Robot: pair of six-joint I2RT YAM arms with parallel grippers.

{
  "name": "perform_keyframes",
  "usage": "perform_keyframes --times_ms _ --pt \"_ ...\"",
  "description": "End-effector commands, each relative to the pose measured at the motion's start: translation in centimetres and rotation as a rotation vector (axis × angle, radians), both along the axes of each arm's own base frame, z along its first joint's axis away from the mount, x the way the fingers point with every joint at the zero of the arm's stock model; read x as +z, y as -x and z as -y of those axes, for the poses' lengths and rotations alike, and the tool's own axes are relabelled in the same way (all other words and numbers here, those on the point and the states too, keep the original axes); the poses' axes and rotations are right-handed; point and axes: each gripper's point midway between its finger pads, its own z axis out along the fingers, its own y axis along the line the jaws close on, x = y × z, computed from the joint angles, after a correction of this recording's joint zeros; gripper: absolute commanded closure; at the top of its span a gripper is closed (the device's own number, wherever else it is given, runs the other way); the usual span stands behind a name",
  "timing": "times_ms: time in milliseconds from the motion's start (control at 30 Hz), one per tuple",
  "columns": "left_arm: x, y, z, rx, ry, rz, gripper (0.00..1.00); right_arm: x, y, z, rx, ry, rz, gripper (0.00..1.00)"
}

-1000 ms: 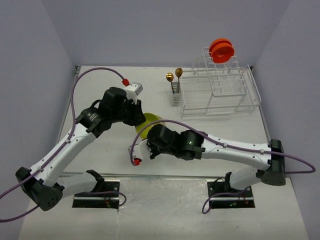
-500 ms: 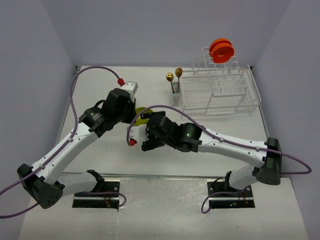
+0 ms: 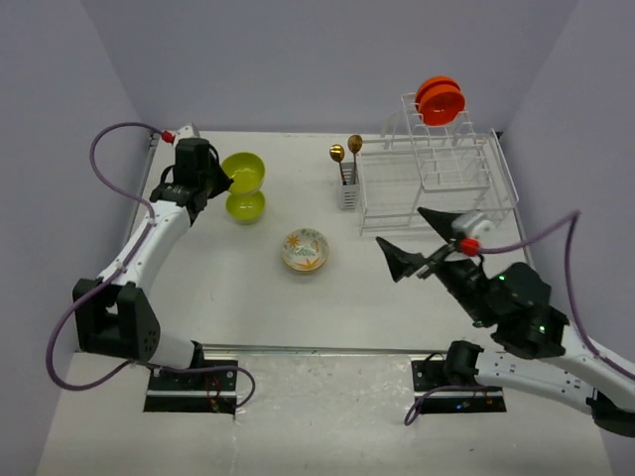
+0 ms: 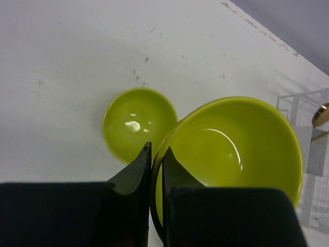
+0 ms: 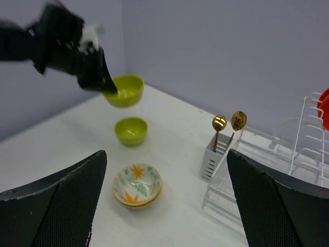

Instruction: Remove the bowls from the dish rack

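The left gripper moves down next until its bowl sits in the second lime-green bowl [image 3: 246, 207] [image 4: 138, 124]. It then releases its bowl, because that matching bowl stands open and empty below.
My left gripper [image 4: 157, 149] is shut on the rim of a lime-green bowl [image 4: 231, 144], which hangs above the table at the far left [image 3: 243, 169]. A second lime-green bowl [image 3: 245, 206] rests on the table just beside and below it. A cream floral bowl [image 3: 305, 250] sits upright mid-table. Orange bowls [image 3: 440, 99] stand on edge in the top tier of the white dish rack [image 3: 476, 198]. My right gripper [image 3: 402, 230] hovers open and empty in front of the rack; in its wrist view the gripper [image 5: 165, 154] frames the floral bowl [image 5: 137, 185].
Two gold spoons [image 3: 345, 149] stand in the small white caddy [image 3: 347, 190] at the rack's left side. Grey walls close in the table on the left, the back and the right. The left arm's cable [image 3: 109, 159] loops out by the left wall.
The right gripper has opened and drawn back to the right. The left arm has swung to the far left with the lime-green bowl. The floral bowl is now uncovered.
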Motion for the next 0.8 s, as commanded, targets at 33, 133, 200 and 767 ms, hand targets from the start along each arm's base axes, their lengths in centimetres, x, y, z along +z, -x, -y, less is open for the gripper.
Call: perform_keyframes --times_ms 33,133,200,767 --pt "-1.6 -4.8 -0.9 0.064 0.093 0.062 1.0 0.9 2.5 3.2 0.045 -0.315 -0.107 0.01" --pt "-5.2 -5.7 -2.0 0.067 0.122 0.002 1.0 0.0 3.7 5.4 0.046 -0.363 -0.147 0.01" --pt "-7.2 -5.6 -2.2 0.061 0.12 -0.022 1.0 -0.5 4.1 6.2 0.048 -0.38 -0.149 0.01" --pt "-8.9 -4.4 -2.2 0.027 0.087 -0.026 1.0 -4.4 4.3 2.1 0.151 -0.17 -0.182 0.01"
